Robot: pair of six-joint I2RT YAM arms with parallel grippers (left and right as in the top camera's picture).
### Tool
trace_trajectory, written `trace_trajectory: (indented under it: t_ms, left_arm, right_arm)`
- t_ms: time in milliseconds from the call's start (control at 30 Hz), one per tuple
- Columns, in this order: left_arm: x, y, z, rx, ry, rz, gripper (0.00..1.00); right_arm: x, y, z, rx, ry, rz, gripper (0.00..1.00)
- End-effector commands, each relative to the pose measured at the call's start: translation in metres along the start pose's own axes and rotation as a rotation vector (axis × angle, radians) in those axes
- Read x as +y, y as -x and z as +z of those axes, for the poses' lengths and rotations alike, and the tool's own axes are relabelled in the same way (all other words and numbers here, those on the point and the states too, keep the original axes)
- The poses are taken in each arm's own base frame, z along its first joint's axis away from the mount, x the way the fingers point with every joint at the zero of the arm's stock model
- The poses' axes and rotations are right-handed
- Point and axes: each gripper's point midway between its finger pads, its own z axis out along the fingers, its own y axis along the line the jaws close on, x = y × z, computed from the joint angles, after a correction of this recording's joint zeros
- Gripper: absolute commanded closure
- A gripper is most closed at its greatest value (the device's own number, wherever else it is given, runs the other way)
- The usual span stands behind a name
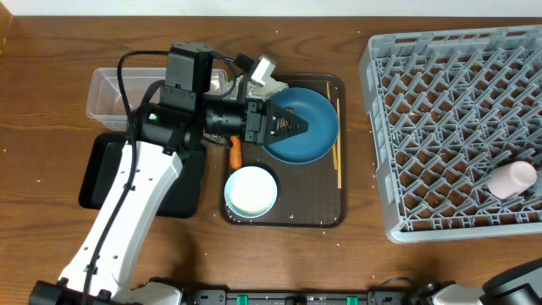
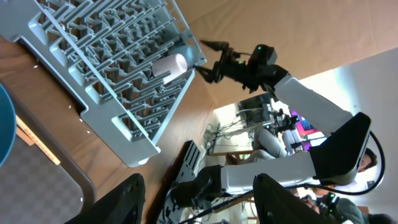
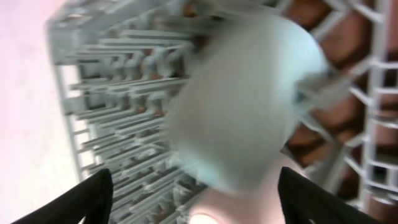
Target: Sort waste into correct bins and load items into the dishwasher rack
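Note:
My fingers point toward the rack [image 1: 440, 110]. The dark blue plate's rim beside the carrot is next, as my left gripper tilts downward and lowers to it.
My left gripper [image 1: 296, 125] is open and empty, hovering over the dark blue plate [image 1: 312, 140] on the brown serving tray. In the left wrist view [image 2: 200, 183] its jaws are partly open. The white bowl [image 1: 251, 191], an orange carrot [image 1: 236, 154] and chopsticks [image 1: 336, 157] lie on that tray. A pink cup [image 1: 512, 180] lies in the grey dishwasher rack [image 1: 440, 110]. My right gripper [image 3: 202, 205] is open over the rack, with a blurred pale-blue cup [image 3: 245, 99] and the pink cup [image 3: 249, 208] in front of it.
The clear tub [image 1: 108, 91] and black tray [image 1: 97, 174] sit left of the brown serving tray [image 1: 326, 216], partly under my left arm. A crumpled white and silver piece [image 1: 264, 71] lies at the serving tray's back edge. My right arm [image 2: 298, 93] reaches to the rack's corner.

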Motion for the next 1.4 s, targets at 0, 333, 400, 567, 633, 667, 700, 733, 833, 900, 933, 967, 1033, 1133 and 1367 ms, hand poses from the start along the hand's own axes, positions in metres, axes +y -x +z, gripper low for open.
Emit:
trace_trajectory:
  t_ms: [0,333,400,567,633,667,700,733,833,900,933,967,1033,1133,1367]
  left_arm:
    - [-0.004,-0.001,0.002,0.004,0.002,0.031,0.43]
    - [0.061,-0.010,-0.002,-0.028,0.398,-0.073,0.43]
    - [0.083,-0.015,-0.011,-0.033,0.538,-0.102,0.43]
    - [0.130,-0.029,-0.050,-0.040,0.905,-0.144,0.43]
    - [0.142,-0.030,-0.066,-0.052,1.018,-0.140,0.42]
    - [0.148,-0.029,-0.074,-0.063,1.081,-0.134,0.42]
    - [0.153,-0.027,-0.080,-0.071,1.118,-0.130,0.42]
    - [0.156,-0.026,-0.082,-0.075,1.137,-0.128,0.42]
    - [0.166,-0.021,-0.078,-0.074,1.144,-0.126,0.42]
    - [0.175,-0.022,-0.071,-0.051,1.146,-0.128,0.42]
    - [0.180,-0.024,-0.067,-0.033,1.149,-0.135,0.42]
    - [0.185,-0.027,-0.064,-0.012,1.152,-0.141,0.42]
    - [0.196,-0.036,-0.060,0.036,1.164,-0.168,0.42]
    - [0.211,-0.045,-0.056,0.085,1.182,-0.203,0.42]
    - [0.257,-0.042,-0.029,0.121,1.163,-0.201,0.42]
  right_arm:
    - [0.043,-0.004,-0.019,0.048,0.168,-0.050,0.18]
    - [0.177,-0.108,-0.103,0.158,0.515,-0.521,0.19]
    - [0.188,-0.148,-0.111,0.196,0.536,-0.649,0.18]
    - [0.160,-0.230,-0.107,0.262,0.367,-0.925,0.17]
    - [0.140,-0.252,-0.100,0.272,0.254,-1.027,0.17]
    - [0.132,-0.262,-0.098,0.275,0.207,-1.077,0.15]
    - [0.127,-0.272,-0.096,0.285,0.180,-1.118,0.14]
    - [0.124,-0.283,-0.097,0.299,0.172,-1.162,0.12]
    - [0.118,-0.317,-0.100,0.361,0.191,-1.265,0.07]
    - [0.116,-0.333,-0.103,0.395,0.209,-1.299,0.04]
    - [0.115,-0.339,-0.105,0.407,0.217,-1.311,0.03]
    - [0.114,-0.344,-0.107,0.417,0.224,-1.321,0.01]
    - [0.113,-0.349,-0.108,0.428,0.232,-1.331,0.01]
    - [0.109,-0.349,-0.109,0.439,0.218,-1.332,0.01]
    - [0.101,-0.349,-0.109,0.460,0.188,-1.333,0.01]
